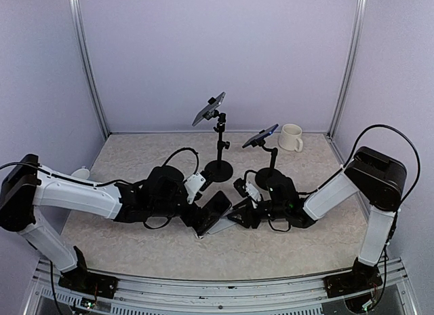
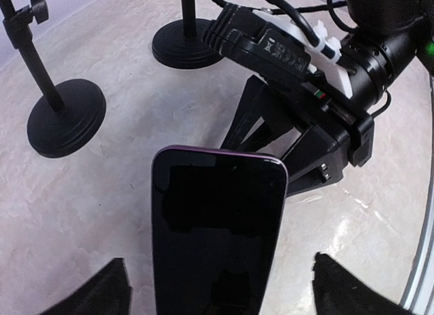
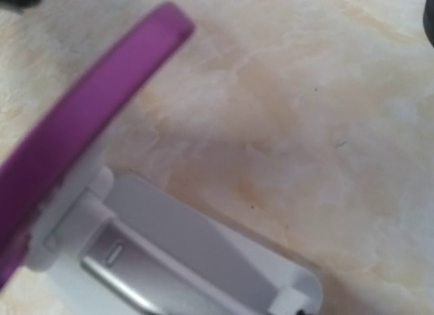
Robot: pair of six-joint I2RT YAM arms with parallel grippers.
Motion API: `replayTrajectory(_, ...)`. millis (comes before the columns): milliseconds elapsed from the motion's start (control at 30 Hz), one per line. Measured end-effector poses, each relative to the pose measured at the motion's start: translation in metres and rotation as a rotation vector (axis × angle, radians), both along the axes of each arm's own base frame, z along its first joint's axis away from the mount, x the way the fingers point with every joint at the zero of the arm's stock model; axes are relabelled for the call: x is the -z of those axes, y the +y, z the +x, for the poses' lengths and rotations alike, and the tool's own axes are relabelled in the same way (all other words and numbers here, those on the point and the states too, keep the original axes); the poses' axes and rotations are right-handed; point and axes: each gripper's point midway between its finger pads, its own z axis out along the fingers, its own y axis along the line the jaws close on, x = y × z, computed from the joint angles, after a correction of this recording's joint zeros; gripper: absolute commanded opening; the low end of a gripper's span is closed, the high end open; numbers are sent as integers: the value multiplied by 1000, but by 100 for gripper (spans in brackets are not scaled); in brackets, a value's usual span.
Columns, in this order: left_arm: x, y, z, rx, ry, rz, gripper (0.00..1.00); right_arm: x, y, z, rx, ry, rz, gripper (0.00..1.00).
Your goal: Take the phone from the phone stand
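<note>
My left gripper will go down and in toward the phone's screen, then close on the phone's long edges.
The phone (image 1: 215, 208), dark-screened with a purple case, leans on a small white phone stand (image 1: 220, 227) on the table in front of the arms. In the left wrist view the phone (image 2: 217, 240) stands upright between my left gripper's fingertips (image 2: 105, 291), which sit wide apart and clear of its sides. My left gripper (image 1: 198, 220) is open around it. My right gripper (image 1: 239, 214) is low on the stand's far side. The right wrist view shows the phone's purple edge (image 3: 88, 118) and the stand (image 3: 190, 247) close up, with no fingers in sight.
Two black tripod holders (image 1: 218, 169) (image 1: 270, 176), each clamping another phone, stand just behind the arms. Their round bases show in the left wrist view (image 2: 66, 118) (image 2: 186, 45). A white mug (image 1: 291, 137) sits at the back right.
</note>
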Motion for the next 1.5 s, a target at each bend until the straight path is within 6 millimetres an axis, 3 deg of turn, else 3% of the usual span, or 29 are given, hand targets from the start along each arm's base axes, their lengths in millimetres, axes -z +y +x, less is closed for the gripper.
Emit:
replayTrajectory(300, 7, 5, 4, 20, 72, -22, 99, 0, 0, 0, -9, 9, 3, 53)
replayTrajectory(633, 47, 1, -2, 65, 140, 37, 99, 0, -2, 1, -9, 29, 11, 52)
replayTrajectory(900, 59, 3, 0, 64, 139, 66, 88, 11, 0, 4, -4, 56, -3, 47)
replayTrajectory(1100, 60, 5, 4, 50, 121, 82, 70, 12, 2, 7, -1, 59, -4, 45)
replayTrajectory(1500, 59, 5, 5, 38, 109, 104, 62, 21, 2, 10, 9, 63, -30, 41)
